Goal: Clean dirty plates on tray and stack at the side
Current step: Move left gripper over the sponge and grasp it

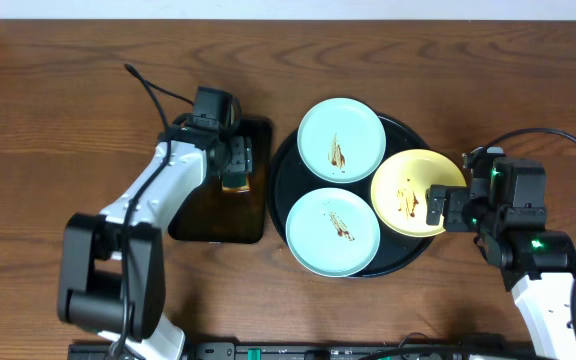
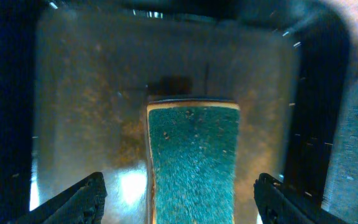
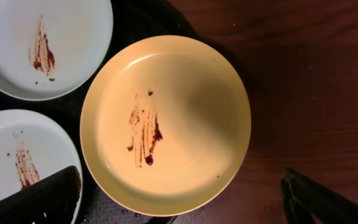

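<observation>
The green sponge is between my spread fingers but still below them, so my left gripper should next lower around its long sides and close on it.
The large round black tray point(image 1: 281, 172) holds three smeared plates: a mint-blue plate point(image 1: 341, 140) at the back, a mint-blue plate point(image 1: 333, 231) at the front, and a yellow plate point(image 1: 417, 192) overhanging the right rim. My right gripper point(image 1: 438, 207) is open at the yellow plate's right edge. In the right wrist view the yellow plate point(image 3: 166, 124) lies between and ahead of the spread fingers point(image 3: 185, 199). My left gripper point(image 1: 236, 160) is open above the sponge point(image 1: 235, 184). In the left wrist view the green sponge point(image 2: 194, 155) lies between the fingers point(image 2: 179, 199), untouched.
The sponge lies in a smaller rectangular black tray point(image 1: 213, 215) left of the round tray, wet and shiny in the left wrist view point(image 2: 79, 93). Bare wood-grain tabletop point(image 1: 528, 90) lies right of the round tray, also in the right wrist view point(image 3: 303, 62).
</observation>
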`<state>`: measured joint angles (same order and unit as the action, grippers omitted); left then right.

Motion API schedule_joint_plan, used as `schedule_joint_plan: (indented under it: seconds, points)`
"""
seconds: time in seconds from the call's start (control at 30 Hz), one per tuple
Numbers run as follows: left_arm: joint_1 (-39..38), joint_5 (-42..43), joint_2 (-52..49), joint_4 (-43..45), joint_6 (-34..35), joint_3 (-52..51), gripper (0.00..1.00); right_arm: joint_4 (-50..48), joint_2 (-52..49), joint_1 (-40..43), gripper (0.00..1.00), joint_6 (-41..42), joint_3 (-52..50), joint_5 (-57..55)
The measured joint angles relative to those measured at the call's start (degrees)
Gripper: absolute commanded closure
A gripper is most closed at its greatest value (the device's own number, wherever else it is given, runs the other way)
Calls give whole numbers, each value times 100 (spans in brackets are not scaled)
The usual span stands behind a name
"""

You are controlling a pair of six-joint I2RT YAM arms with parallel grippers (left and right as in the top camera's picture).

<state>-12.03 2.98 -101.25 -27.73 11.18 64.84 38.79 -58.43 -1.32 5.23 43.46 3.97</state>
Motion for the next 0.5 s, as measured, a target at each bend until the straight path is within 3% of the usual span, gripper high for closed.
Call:
schedule_joint_plan:
  seconds: [0.5]
  points:
    - [-227, -20, -485, 111, 94, 0, 39, 0, 0, 0, 1, 0, 0, -11]
